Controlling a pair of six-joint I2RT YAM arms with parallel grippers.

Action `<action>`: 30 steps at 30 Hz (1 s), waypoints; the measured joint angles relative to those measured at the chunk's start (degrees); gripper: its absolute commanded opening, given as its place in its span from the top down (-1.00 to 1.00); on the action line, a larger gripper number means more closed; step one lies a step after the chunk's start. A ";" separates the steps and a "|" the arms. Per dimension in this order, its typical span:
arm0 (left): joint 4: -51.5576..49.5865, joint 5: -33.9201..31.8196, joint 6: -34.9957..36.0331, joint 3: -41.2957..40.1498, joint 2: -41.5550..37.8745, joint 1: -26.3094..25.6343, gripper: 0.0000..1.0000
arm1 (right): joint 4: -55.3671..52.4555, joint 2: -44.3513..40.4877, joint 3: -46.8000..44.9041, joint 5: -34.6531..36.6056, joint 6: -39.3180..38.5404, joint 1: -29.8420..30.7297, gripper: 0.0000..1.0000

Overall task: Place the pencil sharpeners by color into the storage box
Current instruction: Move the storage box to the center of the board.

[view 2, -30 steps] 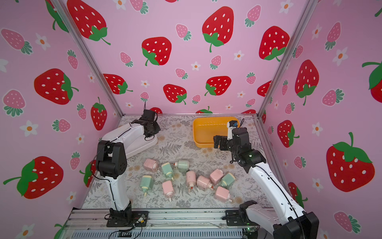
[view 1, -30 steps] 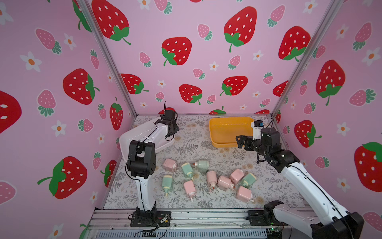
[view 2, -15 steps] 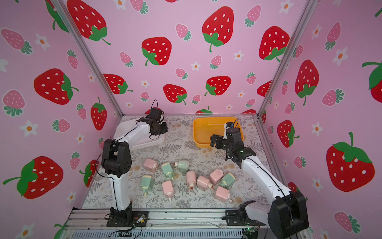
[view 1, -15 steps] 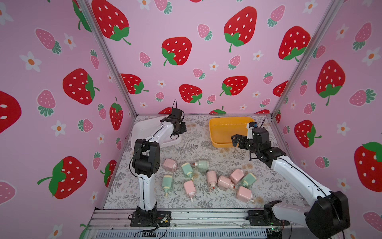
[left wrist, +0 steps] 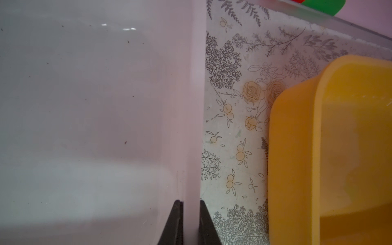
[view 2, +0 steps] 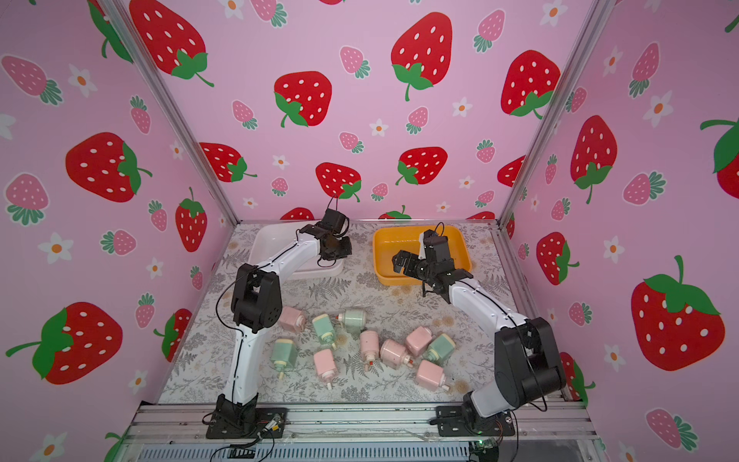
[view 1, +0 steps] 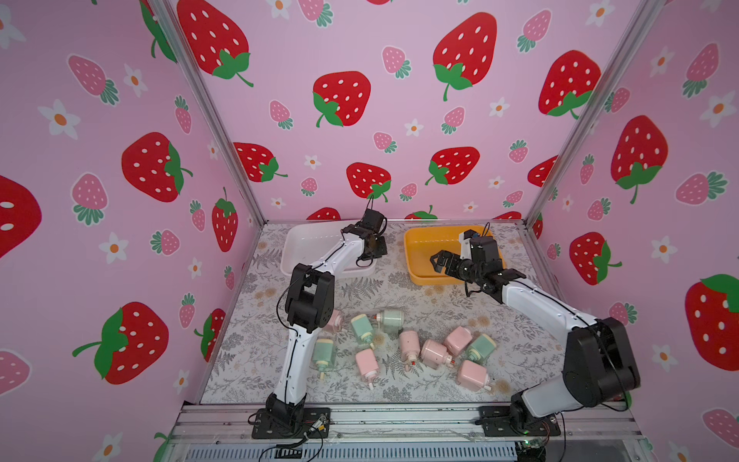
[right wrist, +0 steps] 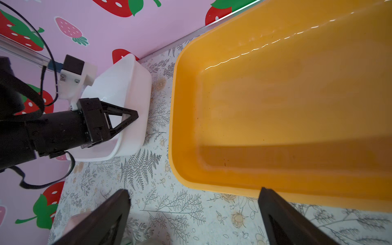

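The narrow piece of mat [view 1: 395,255] [left wrist: 242,143] is between my left gripper and the orange box. My left gripper should next slide the white box across it and let go of the white box's rim.
Several pale pink pencil sharpeners [view 1: 436,354] [view 2: 392,352] and several mint green ones [view 1: 362,328] [view 2: 324,326] lie scattered on the front half of the floral mat. Two storage boxes stand at the back, a white one [view 1: 312,240] [view 2: 272,240] and an orange one [view 1: 416,276] [view 2: 384,278]. Both look empty. My left gripper [view 1: 376,250] [left wrist: 189,201] is shut on the white box's right rim [left wrist: 195,106]. My right gripper [view 1: 438,262] [right wrist: 194,191] hovers open with nothing in it, at the orange box's near left corner [right wrist: 191,182].
Pink strawberry walls close in the back and both sides. A narrow strip of mat [left wrist: 233,127] separates the two boxes. The left arm's elbow [view 1: 310,298] hangs over the leftmost sharpeners. A metal rail [view 1: 400,420] runs along the front edge.
My left gripper has moved right toward the orange box, and the white box seems to have slid with it. My right gripper has shifted left along the orange box's front.
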 measured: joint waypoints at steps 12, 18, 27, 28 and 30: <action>-0.52 -0.42 -4.81 5.35 4.74 -2.75 0.66 | 2.99 7.37 2.54 -3.98 3.56 0.15 -0.99; 1.44 5.38 -8.13 6.23 5.79 -4.52 0.41 | 4.44 10.36 3.48 -5.84 5.09 0.17 -0.99; 2.97 10.49 -9.57 4.70 4.92 -5.33 0.27 | 5.33 12.70 5.05 -8.00 5.44 0.24 -0.99; 3.13 10.78 -9.46 3.78 4.20 -5.29 0.24 | 5.44 13.11 5.35 -8.31 5.46 0.24 -0.99; 3.15 11.21 -8.98 2.51 2.80 -5.14 0.15 | 5.64 13.77 5.68 -8.79 5.46 0.24 -0.99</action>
